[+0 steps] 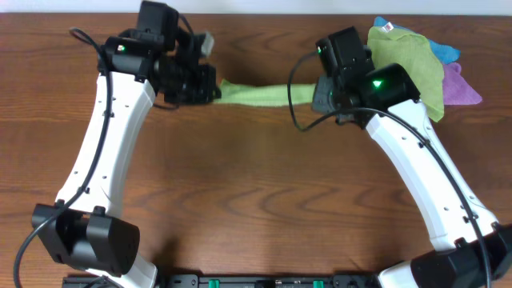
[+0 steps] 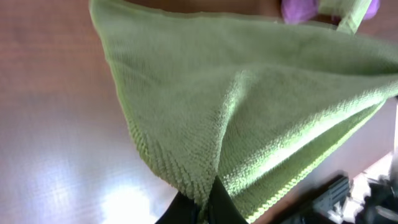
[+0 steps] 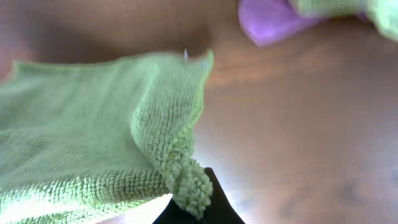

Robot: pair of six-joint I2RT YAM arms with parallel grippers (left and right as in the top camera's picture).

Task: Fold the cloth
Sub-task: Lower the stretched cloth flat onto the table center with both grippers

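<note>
The near tabletop is bare below my right gripper and toward my base, so next I will move it down and back to release the cloth's end there.
The light lime-green cloth (image 1: 260,94) hangs stretched as a narrow band between my two grippers, above the wooden table at the far side. My left gripper (image 1: 210,88) is shut on its left end; in the left wrist view the cloth (image 2: 249,106) fans out from the pinched corner between the fingers (image 2: 208,205). My right gripper (image 1: 320,92) is shut on its right end; in the right wrist view the cloth (image 3: 81,124) spreads left from the bunched corner in the fingers (image 3: 191,199).
A pile of other cloths lies at the far right: a duller green one (image 1: 412,60), a purple one (image 1: 460,88) and a blue one (image 1: 444,50). The purple cloth also shows in the right wrist view (image 3: 273,18). Brown wooden table (image 1: 256,192) below.
</note>
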